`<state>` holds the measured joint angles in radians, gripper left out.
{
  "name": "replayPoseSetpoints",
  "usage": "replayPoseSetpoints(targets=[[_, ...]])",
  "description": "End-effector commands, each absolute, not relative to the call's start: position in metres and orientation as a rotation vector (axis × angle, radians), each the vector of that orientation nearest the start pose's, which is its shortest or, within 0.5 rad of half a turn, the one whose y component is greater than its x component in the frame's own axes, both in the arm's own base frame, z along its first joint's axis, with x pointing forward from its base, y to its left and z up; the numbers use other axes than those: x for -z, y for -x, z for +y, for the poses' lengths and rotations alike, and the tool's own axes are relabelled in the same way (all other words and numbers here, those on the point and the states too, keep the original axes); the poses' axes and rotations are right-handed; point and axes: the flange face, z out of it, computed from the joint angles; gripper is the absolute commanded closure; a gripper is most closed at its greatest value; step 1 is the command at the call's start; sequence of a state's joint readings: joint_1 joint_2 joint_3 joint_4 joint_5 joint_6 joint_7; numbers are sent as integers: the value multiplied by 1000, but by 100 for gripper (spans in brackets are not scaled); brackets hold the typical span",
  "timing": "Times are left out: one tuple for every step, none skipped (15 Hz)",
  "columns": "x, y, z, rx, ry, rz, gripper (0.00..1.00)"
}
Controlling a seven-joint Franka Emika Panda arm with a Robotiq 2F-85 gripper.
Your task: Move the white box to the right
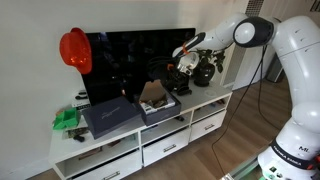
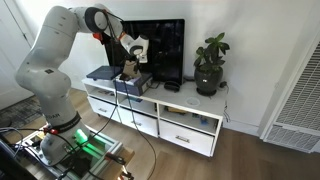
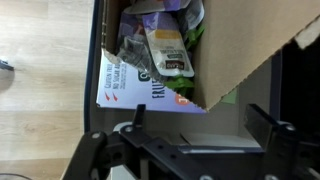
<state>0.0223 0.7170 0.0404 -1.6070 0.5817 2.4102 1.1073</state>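
Note:
The brown flap is below my gripper, its corner facing the gap between my open fingers, so next I will lower my gripper until they straddle it.
The white box [image 1: 155, 108] is a small carton with whitish-grey sides and open brown flaps. It stands on the white cabinet [image 1: 215, 98] in front of the TV, next to the dark navy flat box [image 1: 110, 116]. It also shows in an exterior view [image 2: 137, 84]. My gripper [image 1: 176, 68] hangs just above the box, also seen in an exterior view [image 2: 133, 60]. In the wrist view my gripper [image 3: 200, 120] is open and empty, its fingers apart over the box's edge. A brown flap [image 3: 245, 45] and packaged goods [image 3: 165, 50] inside the box are in sight.
A black TV [image 1: 140, 60] stands behind the boxes. A red hat [image 1: 74, 48] hangs at its corner. A potted plant [image 2: 210, 65] stands on the cabinet's far side from the navy box [image 2: 103, 72]. A green item [image 1: 66, 119] lies at the cabinet's end.

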Motion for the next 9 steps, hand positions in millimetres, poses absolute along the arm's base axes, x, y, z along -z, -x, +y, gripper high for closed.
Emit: replayPoseSetpoints(targets=[[-194, -718, 49, -231, 1916, 1820, 0], [-189, -720, 49, -231, 1895, 1820, 0], [-182, -721, 48, -249, 1868, 1835, 0], [-176, -722, 48, -269, 1848, 1842, 0], [-171, -724, 47, -285, 1826, 1850, 0], [-165, -725, 46, -302, 1805, 1859, 0], [-160, -727, 45, -313, 1783, 1867, 0], [-156, -729, 44, -333, 1757, 1873, 0], [-153, -731, 42, -349, 1734, 1876, 0]])
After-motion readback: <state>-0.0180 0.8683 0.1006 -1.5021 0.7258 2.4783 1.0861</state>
